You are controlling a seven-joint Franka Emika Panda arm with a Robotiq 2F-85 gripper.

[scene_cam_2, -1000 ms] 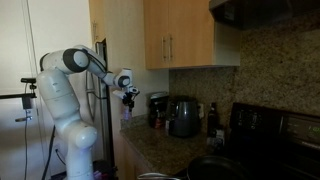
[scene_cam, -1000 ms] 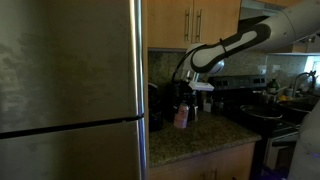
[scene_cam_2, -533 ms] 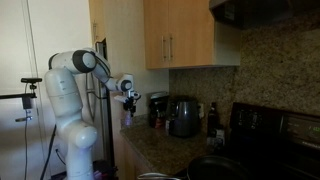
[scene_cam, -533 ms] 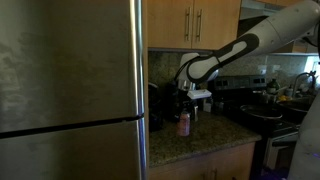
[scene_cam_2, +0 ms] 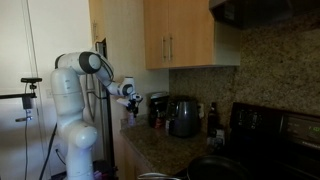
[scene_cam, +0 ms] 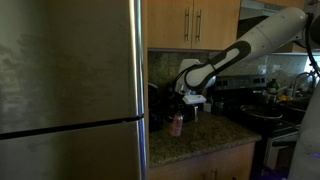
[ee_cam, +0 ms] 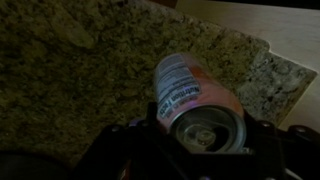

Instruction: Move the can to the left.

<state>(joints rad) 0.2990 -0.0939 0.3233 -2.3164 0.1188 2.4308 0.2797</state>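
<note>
I should move my gripper toward the fridge and down to release the can (scene_cam: 177, 124) on the granite beside the fridge, since that spot lies empty below my gripper.
The pinkish-red can (ee_cam: 190, 100) with a pale top sits between my gripper's (ee_cam: 200, 135) fingers in the wrist view, held upright over the speckled granite counter (ee_cam: 70, 60). In both exterior views the gripper (scene_cam: 180, 108) (scene_cam_2: 129, 100) is shut on the can (scene_cam: 177, 124) (scene_cam_2: 128, 111), close to the fridge side of the counter. Whether the can's base touches the counter I cannot tell.
A tall steel fridge (scene_cam: 70, 90) stands right beside the can. Black countertop appliances (scene_cam_2: 183, 117) stand against the back wall. Wooden cabinets (scene_cam_2: 180, 35) hang above. A stove with pots (scene_cam: 275, 108) lies further along the counter. The counter's front edge (ee_cam: 270, 65) is near.
The arm has moved the can towards the fridge end of the counter and lowered it; the gripper stays shut on it.
</note>
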